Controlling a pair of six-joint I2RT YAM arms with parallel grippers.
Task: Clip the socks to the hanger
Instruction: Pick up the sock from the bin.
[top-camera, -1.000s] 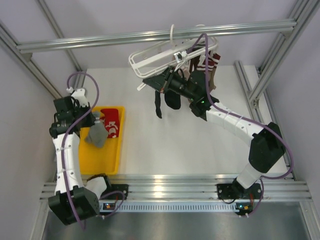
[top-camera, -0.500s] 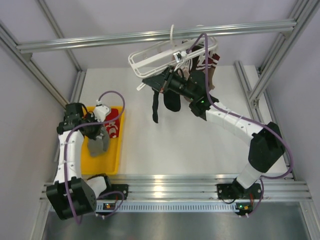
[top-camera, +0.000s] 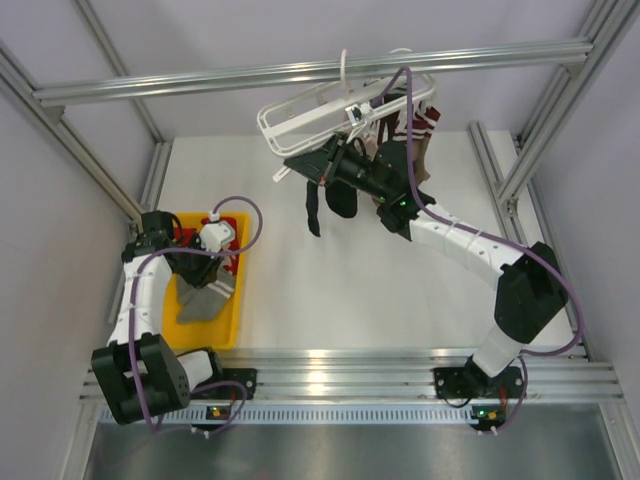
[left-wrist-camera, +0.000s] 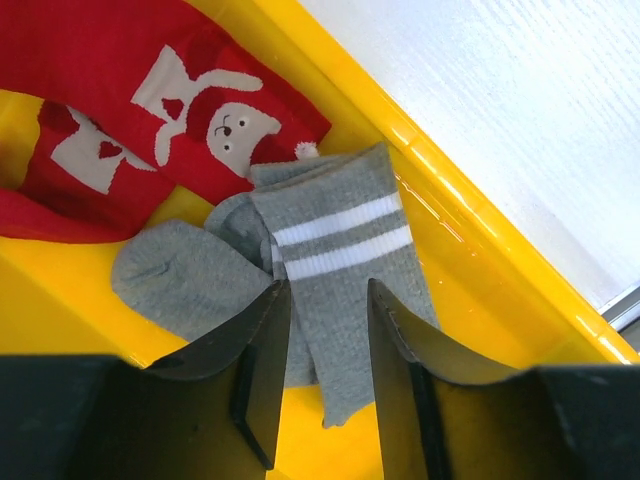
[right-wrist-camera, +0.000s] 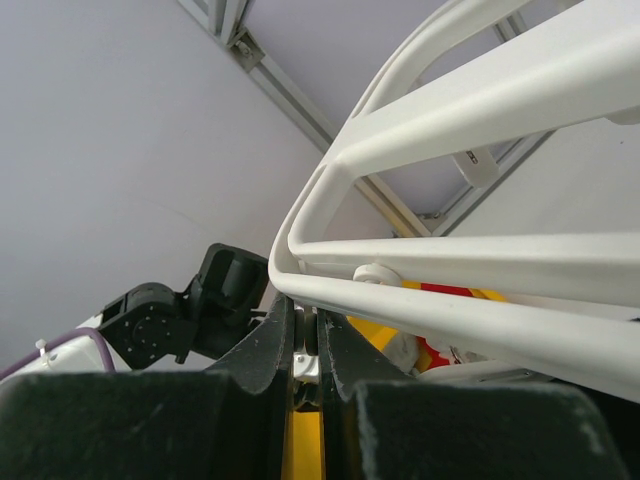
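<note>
The grey sock's striped cuff end is just past my open fingers, so my left gripper will go down toward the white stripes (top-camera: 220, 288) (left-wrist-camera: 342, 238) and close there.
A grey sock (left-wrist-camera: 340, 260) with two white stripes lies in the yellow tray (left-wrist-camera: 470, 240), partly over a red sock (left-wrist-camera: 150, 90) with white rabbit markings. My left gripper (left-wrist-camera: 328, 290) is open low over the tray, its fingers straddling the grey sock's leg. From above, that gripper (top-camera: 205, 270) sits over the grey sock (top-camera: 207, 297). The white hanger (top-camera: 300, 112) hangs from the top bar. My right gripper (right-wrist-camera: 308, 310) is shut on a small clip peg (right-wrist-camera: 308, 335) just under the hanger's frame (right-wrist-camera: 480, 150).
Dark socks (top-camera: 315, 205) hang from the hanger's clips beside the right gripper (top-camera: 318, 165); more socks (top-camera: 415, 130) hang at its right end. The yellow tray (top-camera: 225, 330) stands at the table's left edge. Aluminium frame posts (top-camera: 520, 170) flank the table.
My left arm swung down into the tray and lowered the grey sock onto it. Its jaws went from shut on the sock to open. The right arm stayed at the hanger.
</note>
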